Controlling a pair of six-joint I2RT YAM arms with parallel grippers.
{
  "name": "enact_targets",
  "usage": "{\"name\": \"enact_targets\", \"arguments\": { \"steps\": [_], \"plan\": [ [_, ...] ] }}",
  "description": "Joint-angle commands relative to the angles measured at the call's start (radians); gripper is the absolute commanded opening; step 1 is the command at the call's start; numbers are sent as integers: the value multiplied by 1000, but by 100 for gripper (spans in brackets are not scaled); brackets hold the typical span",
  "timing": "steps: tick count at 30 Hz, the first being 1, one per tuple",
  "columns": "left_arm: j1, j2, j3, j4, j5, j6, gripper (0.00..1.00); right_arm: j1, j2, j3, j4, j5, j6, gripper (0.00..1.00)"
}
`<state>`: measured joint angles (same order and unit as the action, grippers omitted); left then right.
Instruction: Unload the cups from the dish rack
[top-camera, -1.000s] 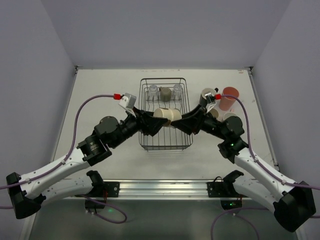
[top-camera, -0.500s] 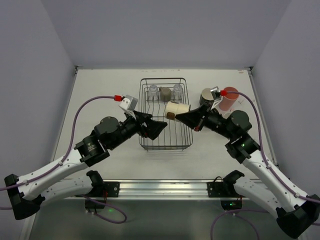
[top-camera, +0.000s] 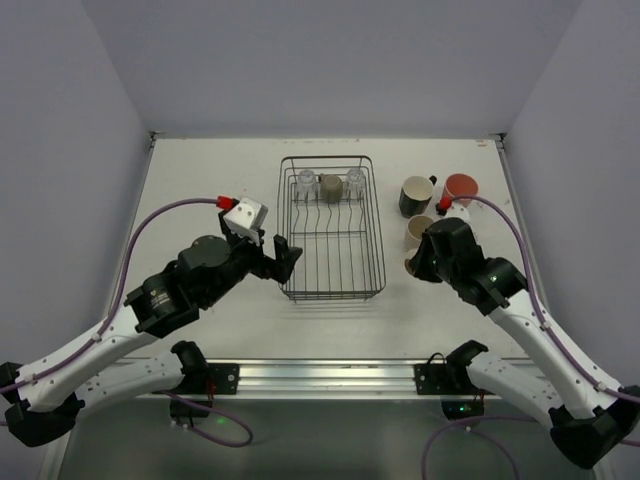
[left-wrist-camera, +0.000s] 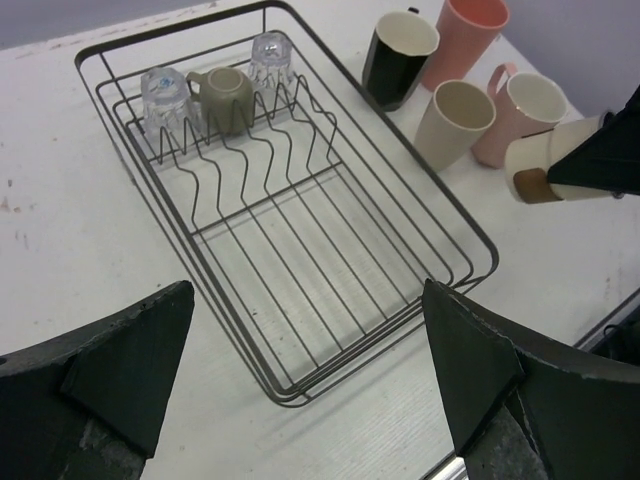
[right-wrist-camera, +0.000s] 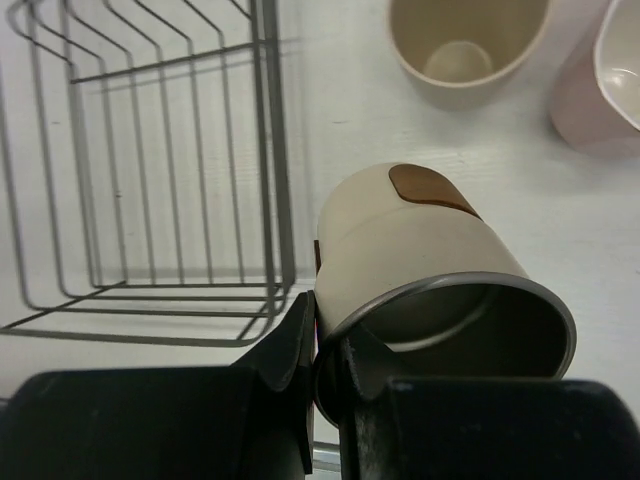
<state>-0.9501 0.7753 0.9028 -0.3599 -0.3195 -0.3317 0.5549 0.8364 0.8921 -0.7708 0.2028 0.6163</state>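
Observation:
I will next use my right gripper to lower the beige cup straight down onto the open tabletop beside the near corner of the rack, because that spot is clear of the other cups.
The black wire dish rack (top-camera: 283, 230) sits mid-table and shows in the left wrist view (left-wrist-camera: 440, 200) and the right wrist view (right-wrist-camera: 265, 150). At its far end stand two clear glasses (top-camera: 306, 183) (top-camera: 354, 181) and a grey-brown cup (top-camera: 330, 186). My right gripper (top-camera: 418, 264) is shut on the rim of a beige cup with a brown base (right-wrist-camera: 420, 235), tilted, just right of the rack's near corner. The beige cup also shows in the left wrist view (left-wrist-camera: 535, 165). My left gripper (top-camera: 285, 255) is open and empty at the rack's near left corner (left-wrist-camera: 305, 330).
Right of the rack stand a black mug (top-camera: 415, 195), a pink tumbler (top-camera: 460, 190) and a beige cup (top-camera: 419, 230). A pink handled cup (left-wrist-camera: 520, 110) stands beside them. The metal rail (top-camera: 320, 375) runs along the near edge.
My right gripper has carried the beige cup from above the rack to the right and down beside the other cups. My left gripper has let go and drawn back to the left, open.

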Motion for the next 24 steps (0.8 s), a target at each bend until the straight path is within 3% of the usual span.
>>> {"name": "enact_targets", "arguments": {
  "steps": [1,14,24],
  "plan": [
    [1,-1,56,-115,-49,75,100,0,79,62,-140,144,-9,0],
    [1,-51,6,-134,-130,125,100,0,414,-5,50,70,-7,0],
    [2,-56,-54,-96,-156,112,100,0,524,-44,122,21,-20,18]
  ]
}}
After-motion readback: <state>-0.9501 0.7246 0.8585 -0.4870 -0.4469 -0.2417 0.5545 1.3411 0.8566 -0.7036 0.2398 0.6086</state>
